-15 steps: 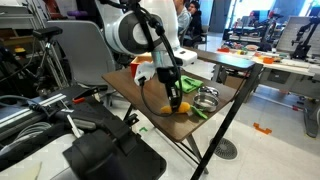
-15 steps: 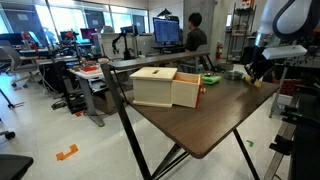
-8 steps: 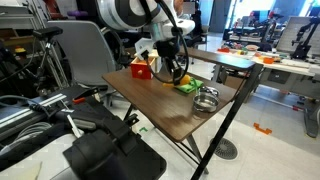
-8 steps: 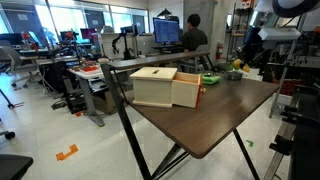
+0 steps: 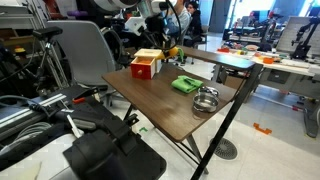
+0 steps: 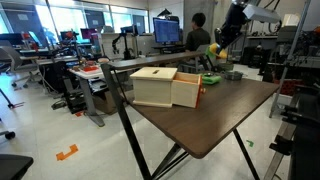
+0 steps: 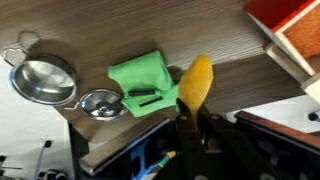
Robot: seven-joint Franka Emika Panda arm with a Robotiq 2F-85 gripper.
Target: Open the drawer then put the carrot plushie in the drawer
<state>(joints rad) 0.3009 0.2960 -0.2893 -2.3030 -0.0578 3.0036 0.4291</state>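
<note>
My gripper needs to move over the drawer's open section (image 5: 144,61) (image 7: 304,38) next, go down and let go of the carrot, because that section is still off to the side, at the upper right in the wrist view.
My gripper (image 7: 194,107) is shut on the thick end of the orange carrot plushie (image 7: 196,78), which hangs in the air above the table. In both exterior views the gripper (image 5: 166,50) (image 6: 214,48) is raised beside the far side of the drawer. The drawer (image 5: 145,66) (image 6: 163,86) is a red box with a light wooden top, and its front compartment (image 6: 187,92) is slid out. In the wrist view a corner of the drawer (image 7: 292,28) shows at the top right. The carrot's leafy end is visible.
A flat green cloth (image 7: 144,82) (image 5: 185,84) lies mid-table. A metal bowl (image 7: 45,80) (image 5: 207,100) and a small round lid (image 7: 100,103) sit beside it. The table edge (image 7: 150,140) runs just under the gripper. Chairs and desks surround the table.
The arm has lifted the carrot plushie away from the bowl and the cloth. It has carried it up and across the table to the drawer's side. The jaws have stayed shut on it.
</note>
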